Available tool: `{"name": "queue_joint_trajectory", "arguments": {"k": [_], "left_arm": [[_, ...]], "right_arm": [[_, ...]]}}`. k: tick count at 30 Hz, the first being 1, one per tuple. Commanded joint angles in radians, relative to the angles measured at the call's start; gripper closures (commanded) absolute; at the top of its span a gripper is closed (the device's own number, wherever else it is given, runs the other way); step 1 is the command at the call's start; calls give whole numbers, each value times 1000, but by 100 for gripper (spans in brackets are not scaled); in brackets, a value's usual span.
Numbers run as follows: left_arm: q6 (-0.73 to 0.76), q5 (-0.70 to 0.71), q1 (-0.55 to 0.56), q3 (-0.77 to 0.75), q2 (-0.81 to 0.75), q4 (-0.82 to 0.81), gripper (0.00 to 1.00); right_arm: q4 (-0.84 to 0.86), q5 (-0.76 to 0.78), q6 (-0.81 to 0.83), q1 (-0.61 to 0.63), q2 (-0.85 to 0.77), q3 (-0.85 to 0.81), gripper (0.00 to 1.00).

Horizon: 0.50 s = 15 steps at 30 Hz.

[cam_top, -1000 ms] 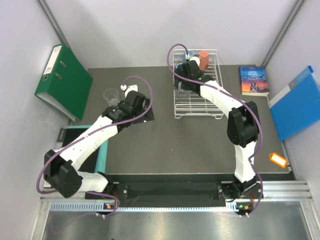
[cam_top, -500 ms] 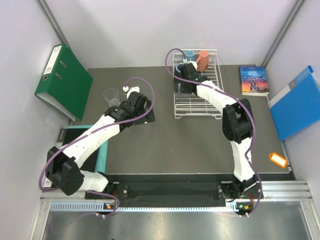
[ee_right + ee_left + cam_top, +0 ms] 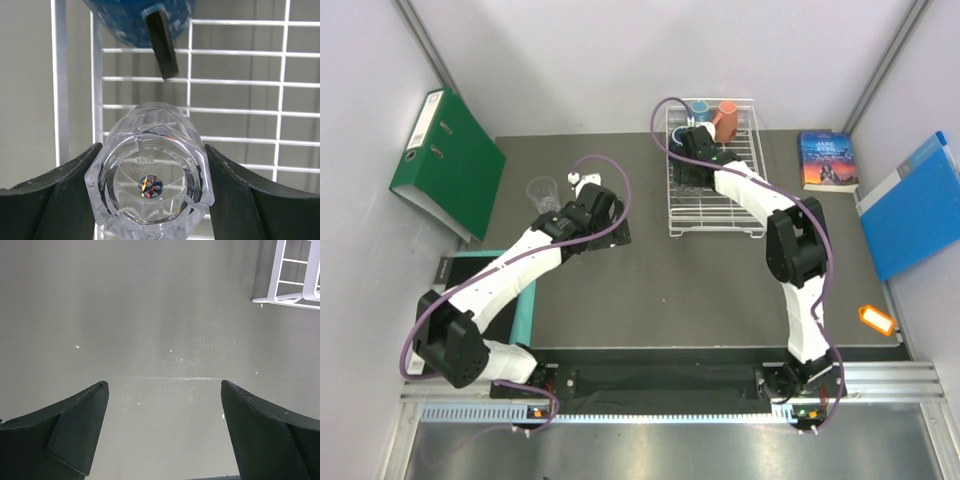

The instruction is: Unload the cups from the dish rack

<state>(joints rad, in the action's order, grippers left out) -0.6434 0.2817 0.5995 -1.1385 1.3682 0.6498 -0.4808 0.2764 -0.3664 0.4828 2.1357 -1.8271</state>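
The upturned clear glass is to the right of my left gripper in the top view. I will swing my left gripper there, tilting it level, to close on the glass's free rim.
The white wire dish rack (image 3: 740, 205) stands at the back centre. An orange mug (image 3: 726, 121) and a light-blue mug (image 3: 701, 108) sit at its far end. My right gripper (image 3: 686, 170) is down in the rack's left side. In the right wrist view its fingers (image 3: 70, 190) press both sides of an upturned clear glass (image 3: 150, 185), with the dark-blue mug (image 3: 125, 20) just beyond it. A second clear glass (image 3: 542, 192) stands on the table to the left. My left gripper (image 3: 606, 224) is open and empty over bare table (image 3: 165, 385), and the rack's corner (image 3: 280, 295) shows at its upper right.
A green binder (image 3: 445, 160) leans at the back left. A book (image 3: 828, 160) and a blue folder (image 3: 915, 205) lie at the right. An orange tag (image 3: 877, 319) is near the right front. A teal tray (image 3: 520, 300) lies under the left arm.
My right gripper has moved down into the rack's left side, round the clear glass. My left gripper has shifted slightly right, away from the glass on the table.
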Motion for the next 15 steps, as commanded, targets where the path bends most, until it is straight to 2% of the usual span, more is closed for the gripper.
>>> {"name": "queue_joint_trajectory", "arguments": {"k": [1,7,11,13,14,15], "left_arm": [[14,10,5,-27,0,-44,2],[10,16,3,-73,-1,-76,1],[-36,1,-3,-86,-11,-130,1],[-76,-45,-27,-87,-21,-157,1],[-116,-82,-41,-81,-26,-180,1],[-133,-186,-56,-70,-32,-209,1]], "right_arm": [[25,35,9,19,-172,25,100],[73,-31,-22,34,-430,176,100],[137,-104,-78,22,-652,367,100],[247,-196,-159,4,-738,467,100],[292,-235,-190,-21,-817,573,100],[350,-312,-225,-32,-853,627,100]]}}
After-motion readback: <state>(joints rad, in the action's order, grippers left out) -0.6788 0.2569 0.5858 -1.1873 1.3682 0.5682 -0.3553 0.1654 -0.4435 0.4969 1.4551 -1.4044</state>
